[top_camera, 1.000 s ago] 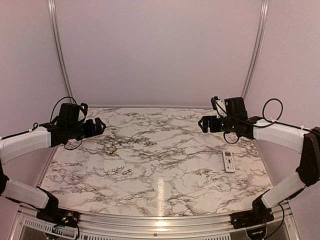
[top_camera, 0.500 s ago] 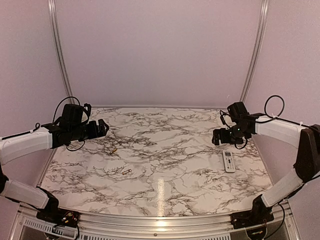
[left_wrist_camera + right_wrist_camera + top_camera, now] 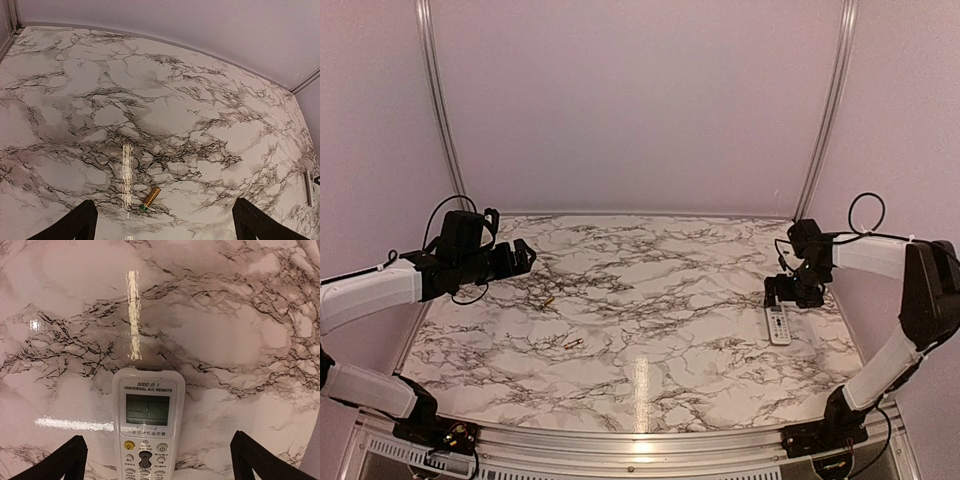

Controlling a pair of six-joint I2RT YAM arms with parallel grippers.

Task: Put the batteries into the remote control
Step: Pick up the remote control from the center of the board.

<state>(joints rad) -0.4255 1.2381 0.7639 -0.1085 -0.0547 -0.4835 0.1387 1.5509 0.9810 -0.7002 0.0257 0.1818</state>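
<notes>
The remote control lies below my right gripper's wide-open fingers. My right gripper will go down over the remote control's display end [image 3: 776, 311] [image 3: 147, 412] and close on its long sides.
The white remote control [image 3: 777, 325] lies face up at the right of the marble table, display and buttons showing in the right wrist view [image 3: 148, 427]. My right gripper [image 3: 788, 292] hangs open just above its far end, fingers [image 3: 62, 462] wide on either side, not touching it. A gold battery [image 3: 547, 300] lies at the left; in the left wrist view [image 3: 150, 198] it sits between my open left gripper's fingers [image 3: 75, 225], below them. My left gripper [image 3: 517, 256] hovers above and behind it, empty. A second, silvery battery [image 3: 573, 343] lies nearer the front.
The marble table [image 3: 650, 300] is bordered by a metal rail at the front [image 3: 640, 440] and pale walls behind and at both sides. The remote lies close to the right edge.
My right gripper has swung right and down from mid-air to just above the remote. My left gripper has shifted only slightly.
</notes>
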